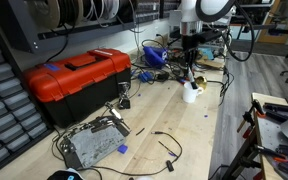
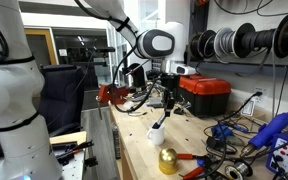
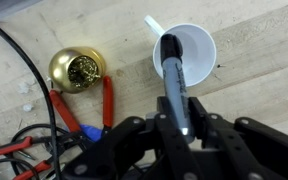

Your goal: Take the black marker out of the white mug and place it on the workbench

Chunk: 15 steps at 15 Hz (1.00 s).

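The marker's tip is still inside the mug (image 3: 188,58), so next I will raise my gripper, carry the marker toward the red toolbox, lower it to the bare bench and then let go of it.
The white mug (image 3: 188,58) stands on the tan workbench (image 3: 254,90); it also shows in both exterior views (image 1: 191,94) (image 2: 157,132). The black marker (image 3: 173,80) leans out of the mug, its lower tip still inside the rim. My gripper (image 3: 180,122) is shut on the marker's upper part, right above the mug. In both exterior views the gripper (image 1: 189,66) (image 2: 169,100) hangs over the mug and the marker (image 2: 165,116) slants up from the mug into the fingers.
A brass wire-sponge ball (image 3: 77,70) and red-handled pliers (image 3: 106,100) lie beside the mug, with black cables (image 3: 24,70) nearby. A red toolbox (image 1: 79,77) and a metal box (image 1: 92,143) sit further along the bench. Blue tools (image 2: 269,135) lie at one end.
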Tool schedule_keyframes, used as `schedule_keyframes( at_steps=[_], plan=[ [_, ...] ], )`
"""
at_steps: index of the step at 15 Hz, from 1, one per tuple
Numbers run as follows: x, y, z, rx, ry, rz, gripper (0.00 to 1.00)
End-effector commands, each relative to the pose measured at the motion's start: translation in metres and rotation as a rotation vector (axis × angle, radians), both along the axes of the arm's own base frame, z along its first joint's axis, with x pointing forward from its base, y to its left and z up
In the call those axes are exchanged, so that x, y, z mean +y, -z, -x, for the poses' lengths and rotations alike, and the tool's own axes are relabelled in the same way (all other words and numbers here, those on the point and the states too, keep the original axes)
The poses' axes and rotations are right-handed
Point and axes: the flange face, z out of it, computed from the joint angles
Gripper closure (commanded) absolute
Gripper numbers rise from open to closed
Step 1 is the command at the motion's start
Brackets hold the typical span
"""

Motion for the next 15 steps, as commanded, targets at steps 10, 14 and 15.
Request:
schedule_keyframes(
  at_steps=[10,14,15],
  plan=[
    [0.058,-0.119,0.016,0.036,-0.139,-0.015,0.96],
    [0.107,-0.121,0.001,0.073,-0.219,-0.02,0.96],
    [0.117,-0.119,-0.003,0.086,-0.24,-0.026,0.96]
  ],
)
